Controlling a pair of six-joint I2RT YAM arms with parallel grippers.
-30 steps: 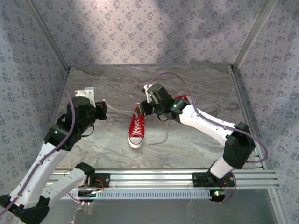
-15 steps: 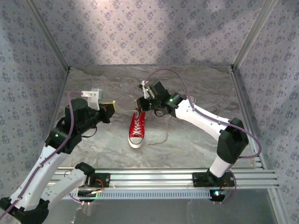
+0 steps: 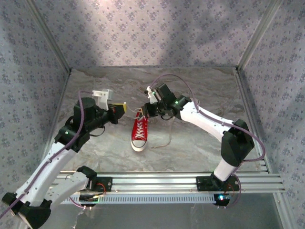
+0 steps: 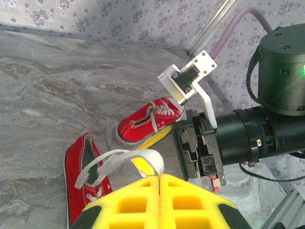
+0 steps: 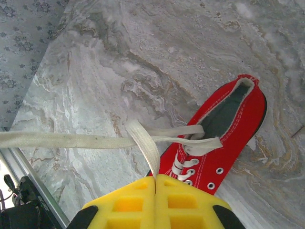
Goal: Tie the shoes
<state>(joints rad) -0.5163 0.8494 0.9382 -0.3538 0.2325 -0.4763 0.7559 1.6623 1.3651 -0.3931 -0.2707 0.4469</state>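
The bare marble (image 3: 118,138) beside the shoe's white toe cap is clear, so the left gripper needs to move back and down there next and release the lace end.
One of the red shoes (image 3: 139,131) lies mid-table with its white toe cap toward the arms; it shows too in the left wrist view (image 4: 85,177) and the right wrist view (image 5: 224,136). The other shoe (image 4: 148,122) lies farther back, partly hidden behind the right arm (image 3: 188,101). My left gripper (image 3: 125,109) (image 4: 158,175) is shut on a white lace loop (image 4: 143,157) just left of the near shoe's opening. My right gripper (image 3: 145,110) (image 5: 156,176) is shut on another stretch of white lace (image 5: 145,145) above that shoe's heel end. A taut lace strand (image 5: 62,140) runs off to the left.
A loose lace end (image 3: 167,138) trails on the marble table right of the near shoe. Patterned walls close in the back and both sides, and an aluminium rail (image 3: 167,181) runs along the near edge. The two grippers are close together over the shoe.
My left gripper has swung right and closer to the shoe, still shut on its lace. The right gripper has stayed over the shoe's heel end, shifting only slightly.
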